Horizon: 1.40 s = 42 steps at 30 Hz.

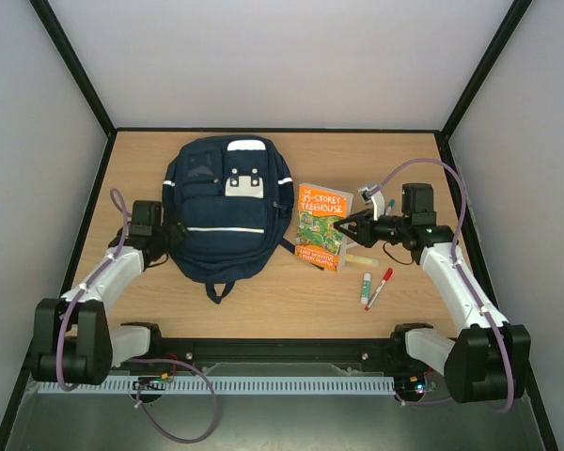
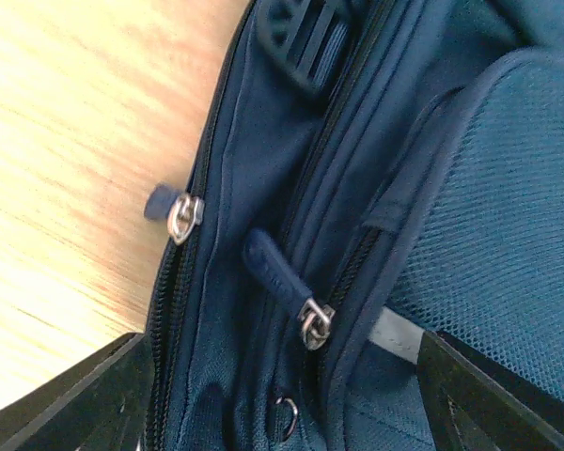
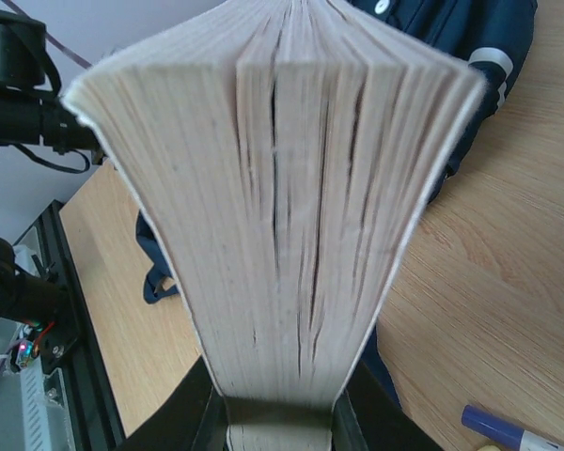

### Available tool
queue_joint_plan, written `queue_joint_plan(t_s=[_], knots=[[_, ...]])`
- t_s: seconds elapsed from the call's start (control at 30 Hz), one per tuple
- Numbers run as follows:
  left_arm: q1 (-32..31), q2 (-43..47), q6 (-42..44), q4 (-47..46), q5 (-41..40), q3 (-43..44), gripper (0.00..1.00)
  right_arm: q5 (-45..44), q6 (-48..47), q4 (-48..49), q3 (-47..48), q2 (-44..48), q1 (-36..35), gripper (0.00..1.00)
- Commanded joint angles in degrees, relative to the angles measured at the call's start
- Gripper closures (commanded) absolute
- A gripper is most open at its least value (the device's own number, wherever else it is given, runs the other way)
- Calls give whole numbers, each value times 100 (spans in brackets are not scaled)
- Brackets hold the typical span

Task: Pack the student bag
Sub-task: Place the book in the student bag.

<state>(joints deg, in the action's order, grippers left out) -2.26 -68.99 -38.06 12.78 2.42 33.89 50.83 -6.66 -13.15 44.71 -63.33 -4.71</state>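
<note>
The bag's near edge between the bag's loop and the book is to the right of my left gripper in the top view, so next I will cross over and lower onto it.
The navy student bag (image 1: 224, 211) lies flat on the wooden table, left of centre, top loop towards the arms. My left gripper (image 1: 174, 235) is at the bag's left side, open, its dark fingers wide apart over the bag's zips (image 2: 282, 413). Three metal zip pulls (image 2: 312, 324) (image 2: 183, 214) show between them, and none is gripped. My right gripper (image 1: 350, 228) is shut on the page edge of an orange paperback book (image 1: 320, 225), just right of the bag. In the right wrist view the book's pages (image 3: 282, 188) fan out from between the fingers (image 3: 367, 413).
A green-and-white glue stick (image 1: 366, 288) and a red marker (image 1: 380, 287) lie on the table near the right arm. A yellowish flat item (image 1: 360, 258) lies under the right gripper. Another pen (image 1: 371, 194) lies behind it. A blue-capped marker (image 3: 508, 432) shows in the right wrist view.
</note>
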Motion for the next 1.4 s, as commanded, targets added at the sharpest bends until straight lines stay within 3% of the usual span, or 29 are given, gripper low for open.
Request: queue_joint_plan(t_s=[0.0, 0.17, 0.4, 0.77, 0.93, 1.07, 1.17, 1.27, 1.37], knots=[[-12, -139, -359, -385, 435, -334, 22, 266, -117, 207, 3, 53, 31, 99], [-326, 85, -515, -609, 616, -657, 23, 273, -151, 167, 20, 0, 32, 99], [-1266, 501, -827, -542, 598, -933, 25, 281, -167, 159, 29, -54, 31, 99], [-1601, 2066, -808, 1483, -315, -192, 26, 284, -155, 146, 47, -21, 32, 99], [-1757, 1634, 148, 1507, 258, 547, 32, 60, -104, 145, 85, -13, 34, 99], [-2319, 1102, 990, 917, 750, 873, 35, -1395, 215, 332, 75, 14, 70, 99], [-2881, 668, 1662, 503, 1291, 1061, 38, -1737, 359, 342, 81, -59, 310, 99], [-3431, 131, 2135, 400, 1149, 1391, 41, -1740, 401, 292, 111, -112, 550, 99], [-3960, -538, 2612, 730, 491, 1900, 45, -1704, 410, 295, 113, -65, 628, 99]])
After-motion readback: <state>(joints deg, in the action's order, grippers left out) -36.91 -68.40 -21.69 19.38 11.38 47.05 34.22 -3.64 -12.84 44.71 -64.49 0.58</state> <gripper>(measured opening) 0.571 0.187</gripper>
